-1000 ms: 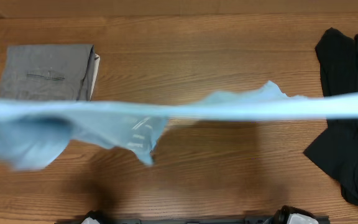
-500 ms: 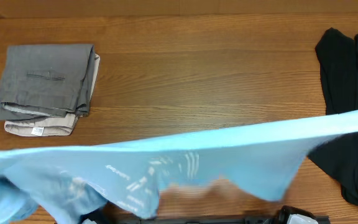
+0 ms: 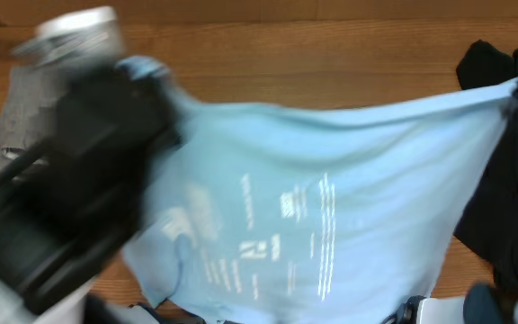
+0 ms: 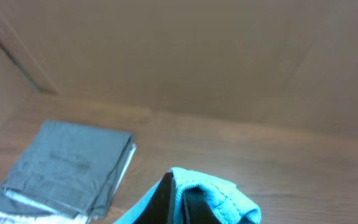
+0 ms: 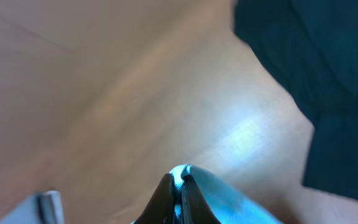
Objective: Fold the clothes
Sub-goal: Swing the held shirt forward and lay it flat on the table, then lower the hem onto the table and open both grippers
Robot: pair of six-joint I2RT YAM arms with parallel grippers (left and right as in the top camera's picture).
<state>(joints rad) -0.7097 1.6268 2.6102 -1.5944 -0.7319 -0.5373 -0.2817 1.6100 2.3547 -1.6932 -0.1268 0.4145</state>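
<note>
My right gripper still has the shirt (image 4: 219, 198) hanging above the table, so it will next move down and outward to the bare wood near the cardboard wall.
The clothes, a light blue T-shirt (image 3: 349, 180) with small white logos and text, hangs stretched across the table between my two grippers. My left gripper (image 4: 176, 200) is shut on a bunched ribbed edge of the shirt (image 4: 219, 198). In the overhead view my left arm (image 3: 79, 189) is a blurred black mass over the shirt's left corner. My right gripper (image 5: 180, 185) is shut on a thin fold of the shirt (image 5: 232, 200), at the shirt's far right corner. The lower hem reaches the table's front edge.
A folded grey garment stack (image 4: 67, 165) lies at the back left, half hidden under my left arm in the overhead view (image 3: 12, 126). A crumpled black garment (image 3: 511, 216) (image 5: 316, 74) lies at the right edge. A cardboard wall (image 4: 197, 56) stands behind the wooden table (image 3: 331, 54).
The shirt, first a thin stretched band in the air, has swung out and now spreads wide with its printed side up. My left arm has come into the overhead view over the grey stack.
</note>
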